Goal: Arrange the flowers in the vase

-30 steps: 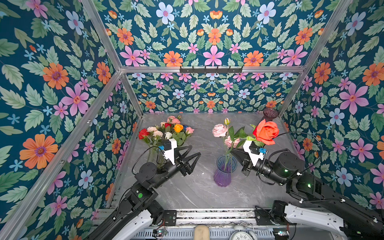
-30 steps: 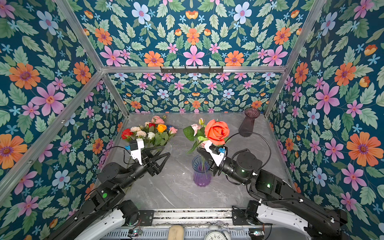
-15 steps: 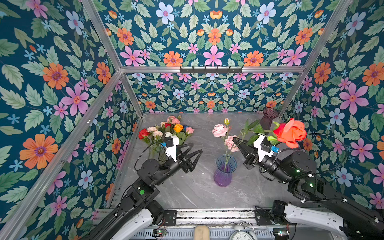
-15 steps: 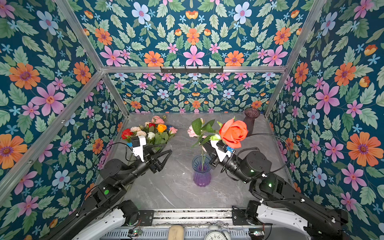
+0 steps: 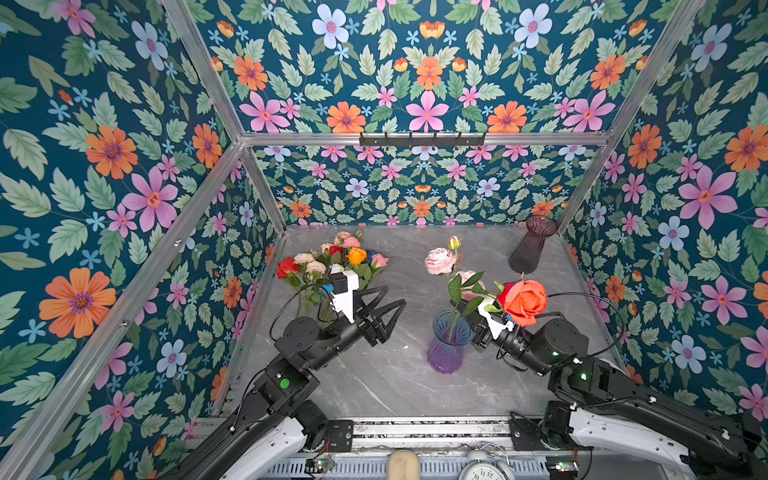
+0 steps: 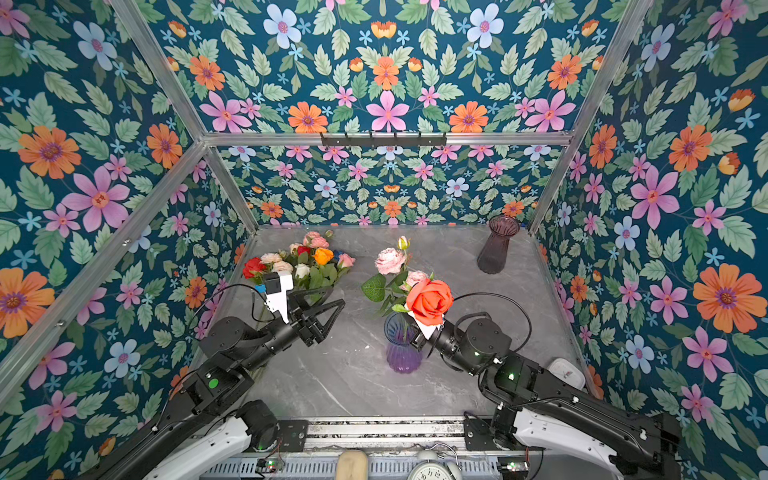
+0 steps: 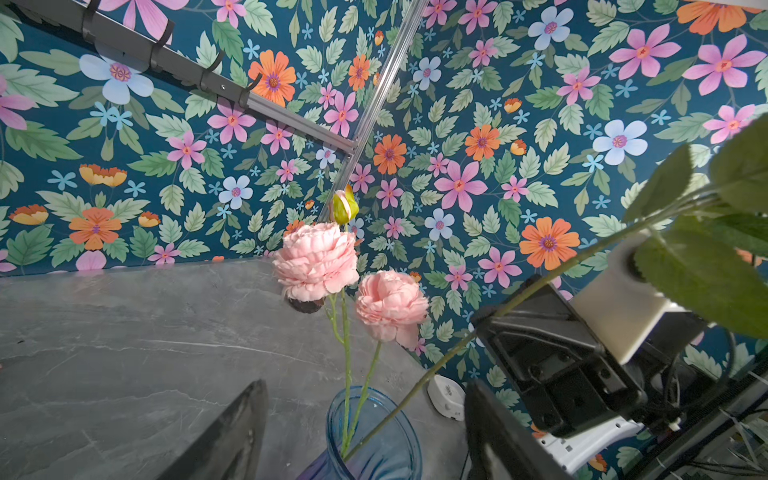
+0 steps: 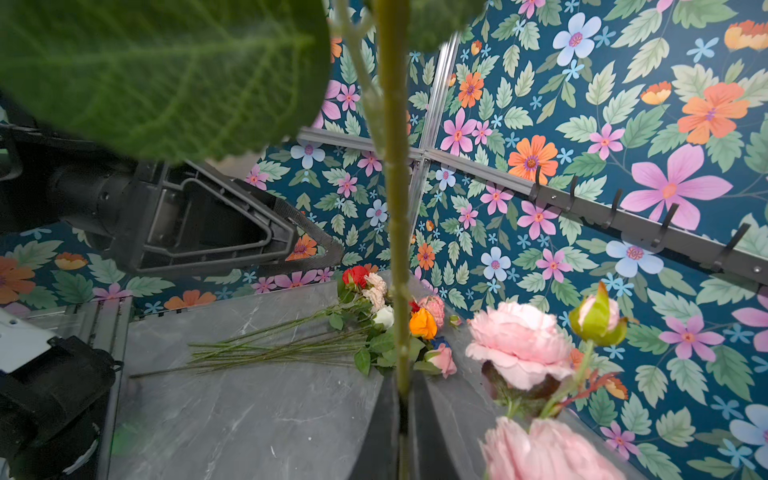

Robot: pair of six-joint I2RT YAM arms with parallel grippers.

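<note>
The vase opening (image 5: 453, 325) is below my right gripper, and the green stem's lower end is already inside. My gripper needs to lower toward the vase's rim and release the stem.
A purple-blue glass vase (image 5: 448, 347) (image 6: 401, 347) (image 7: 374, 436) stands mid-table with two pink blooms (image 5: 439, 261) (image 6: 390, 261) (image 7: 316, 262) and a bud in it. My right gripper (image 5: 459, 308) (image 8: 401, 399) is shut on the green stem (image 8: 392, 208) of an orange-red rose (image 5: 524, 300) (image 6: 430, 301). The stem slants down and its lower end sits inside the vase mouth. My left gripper (image 5: 395, 296) (image 6: 335, 297) (image 7: 365, 383) hangs open and holds nothing, left of the vase and facing it. The other flowers (image 5: 332, 262) (image 6: 299, 262) (image 8: 382, 316) lie in a pile at the back left.
A dark smoky vase (image 5: 532, 245) (image 6: 496, 245) stands in the back right corner. A small white object (image 6: 565, 370) (image 7: 446, 397) lies by the right wall. A hook rail (image 5: 422, 139) runs along the back wall. A clock (image 5: 484, 471) sits at the front edge.
My right gripper swung the rose out to the right, then back left and lower, tilting the stem into the vase. The left gripper edged slightly up and towards the vase, still open.
</note>
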